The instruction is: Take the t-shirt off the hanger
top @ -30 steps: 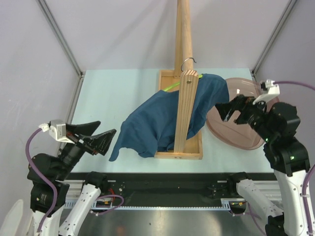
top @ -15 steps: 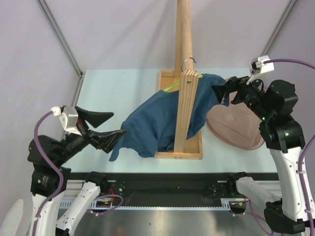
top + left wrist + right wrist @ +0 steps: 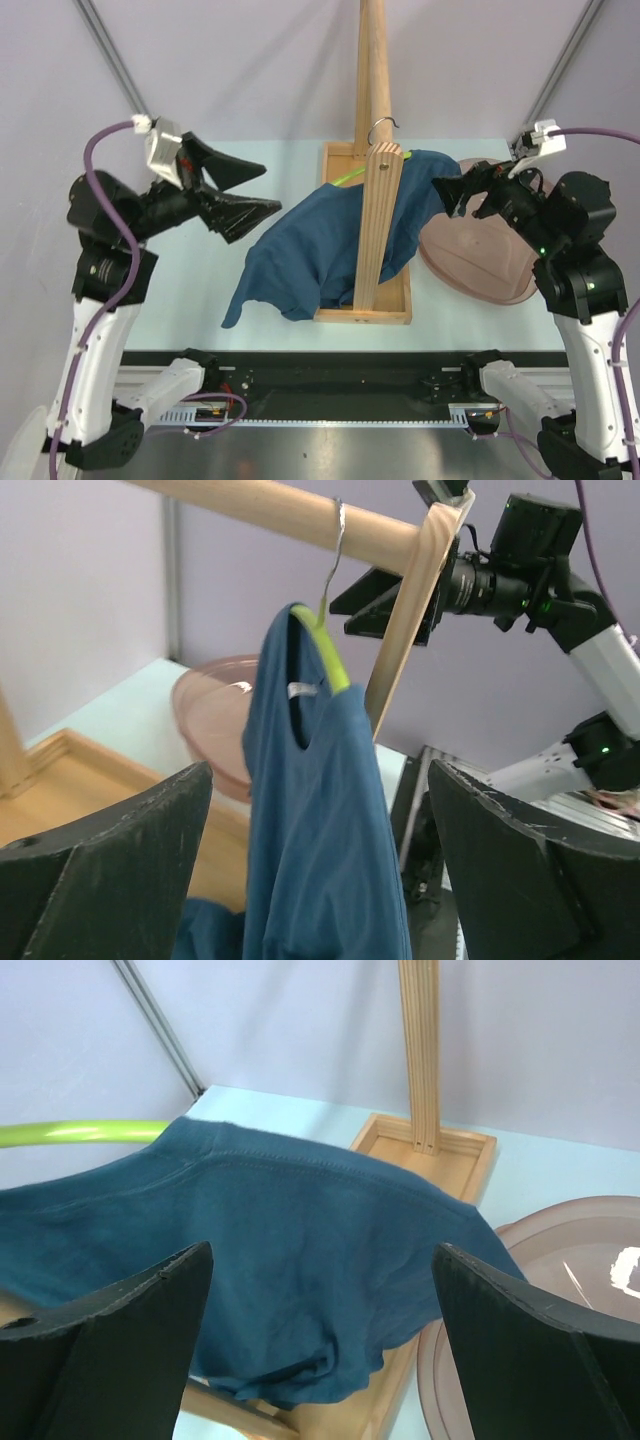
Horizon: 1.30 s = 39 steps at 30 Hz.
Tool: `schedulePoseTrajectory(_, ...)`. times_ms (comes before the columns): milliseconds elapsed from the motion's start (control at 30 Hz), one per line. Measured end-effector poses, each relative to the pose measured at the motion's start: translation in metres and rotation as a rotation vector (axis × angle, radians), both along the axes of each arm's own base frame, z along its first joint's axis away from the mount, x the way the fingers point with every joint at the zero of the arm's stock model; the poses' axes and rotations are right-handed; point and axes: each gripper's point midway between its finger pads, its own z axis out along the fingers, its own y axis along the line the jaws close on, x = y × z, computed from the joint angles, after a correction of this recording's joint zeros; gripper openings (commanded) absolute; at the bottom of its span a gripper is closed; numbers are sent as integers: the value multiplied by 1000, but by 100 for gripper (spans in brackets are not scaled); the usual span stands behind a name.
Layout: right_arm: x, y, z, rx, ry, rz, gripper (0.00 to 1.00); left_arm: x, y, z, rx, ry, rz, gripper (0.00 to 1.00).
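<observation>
The t-shirt's facing shoulder, where the hanger enters it, is the part I need to get onto, so my left gripper will move toward the stand first.
The dark teal t-shirt (image 3: 325,245) hangs on the lime-green hanger (image 3: 352,172), whose silver hook (image 3: 381,127) sits on the wooden stand's arm. In the left wrist view the t-shirt (image 3: 315,820) hangs straight ahead between my fingers, hanger (image 3: 328,650) at its collar. My left gripper (image 3: 262,187) is open and raised, left of the shirt, apart from it. My right gripper (image 3: 452,195) is open beside the shirt's right shoulder. In the right wrist view the t-shirt (image 3: 290,1250) fills the gap between the jaws, and the hanger's end (image 3: 80,1133) pokes out at left.
The wooden pole stand (image 3: 378,150) rises from a wooden tray base (image 3: 385,305) at the table's middle. A brown-pink round lid (image 3: 490,260) lies right of the base, under my right arm. Grey walls and metal frame bars close in the back and sides.
My left arm has lifted up and swung in towards the shirt's left side, gripper open throughout. My right gripper rose to the shirt's right shoulder, then held about still.
</observation>
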Motion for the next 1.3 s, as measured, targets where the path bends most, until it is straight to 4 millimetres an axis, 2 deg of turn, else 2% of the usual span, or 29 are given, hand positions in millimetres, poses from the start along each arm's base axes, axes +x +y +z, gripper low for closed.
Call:
schedulePoseTrajectory(167,-25,-8,7,13,-24,-13,98,10,-33,19,20,15,-99,94)
schedulePoseTrajectory(300,-47,-13,13,19,-50,-15,98,24,-58,23,58,40,-128,92)
schedulePoseTrajectory(433,-61,-19,16,13,-63,-27,99,38,-75,10,91,102,-133,83)
schedulePoseTrajectory(533,-67,-23,13,-2,-58,-42,100,44,-86,-6,125,145,-130,80)
schedulePoseTrajectory(800,-77,-30,2,-31,-33,-63,100,40,-100,-29,164,194,-123,67)
schedulePoseTrajectory(900,-82,-32,-1,-32,-34,-63,99,41,-99,-39,176,213,-105,56)
schedulePoseTrajectory(1000,-86,-32,-4,-32,-33,-63,100,44,-98,-46,189,226,-84,40)
schedulePoseTrajectory(1067,-86,-33,-8,-35,-27,-62,100,46,-97,-48,197,228,-72,33)
schedulePoseTrajectory(1167,-85,-33,-16,-45,-10,-63,99,46,-98,-48,199,216,-73,20)
schedulePoseTrajectory(1200,-85,-33,-19,-48,-3,-63,100,46,-98,-47,196,211,-75,13)
schedulePoseTrajectory(1267,-84,-33,-23,-53,8,-64,100,44,-100,-46,196,205,-79,8)
schedulePoseTrajectory(1300,-84,-33,-25,-55,14,-64,100,44,-100,-46,196,204,-75,2)
